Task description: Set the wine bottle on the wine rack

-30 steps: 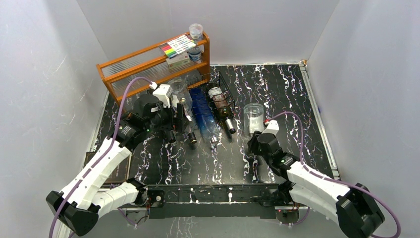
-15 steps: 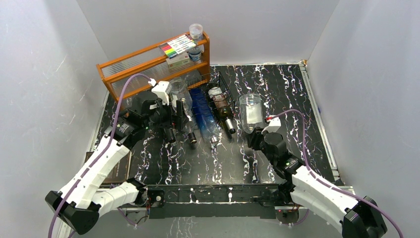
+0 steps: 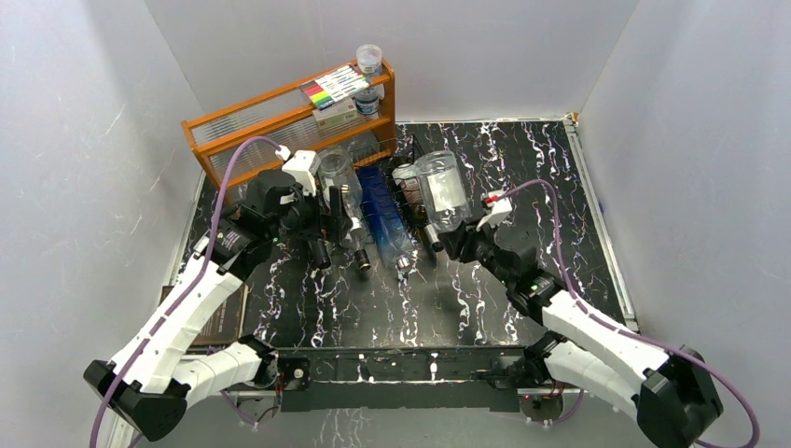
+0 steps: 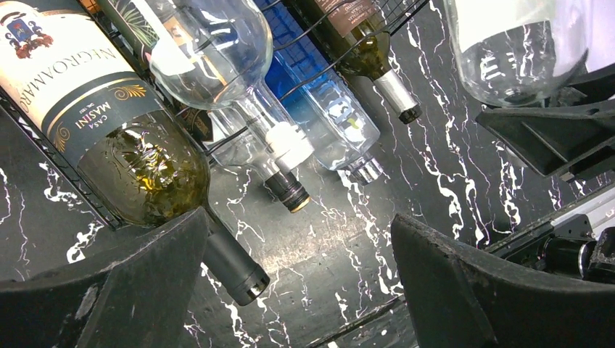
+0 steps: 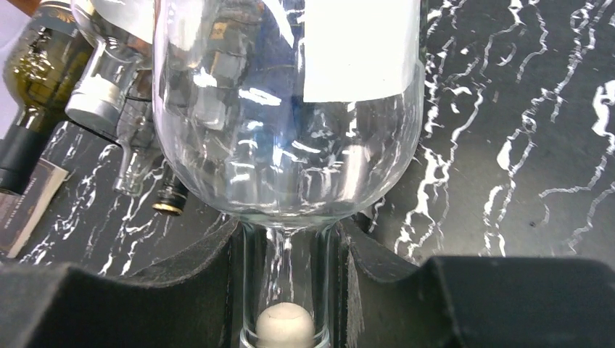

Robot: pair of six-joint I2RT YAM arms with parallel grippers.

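Observation:
My right gripper moves outward and to the left in the top view next, lowers and releases, since the rack spot above the blue bottle [image 3: 375, 190] is free.
My right gripper [image 3: 464, 245] is shut on the neck of a clear wine bottle [image 3: 438, 187] with a white label. It holds the bottle in the air, tilted base-up over the right end of the black wire wine rack [image 3: 417, 168]. In the right wrist view the corked neck [image 5: 286, 275] sits between my fingers [image 5: 203, 283] under the bottle's body [image 5: 290, 109]. The rack holds several lying bottles: a green labelled one [image 4: 109, 123], a clear one [image 4: 217, 51], a blue one [image 3: 381, 210] and a brown one [image 3: 417, 203]. My left gripper [image 3: 322, 231] is open and empty at the rack's left front.
An orange wooden shelf [image 3: 280, 121] with a marker box and small cups stands behind the rack at the back left. A dark book [image 3: 201, 313] lies at the table's left edge. White walls close in the table on three sides.
My right arm has lifted the clear bottle from the table right of the rack, carried it left and tilted it over the rack's right end. The left arm has hardly moved.

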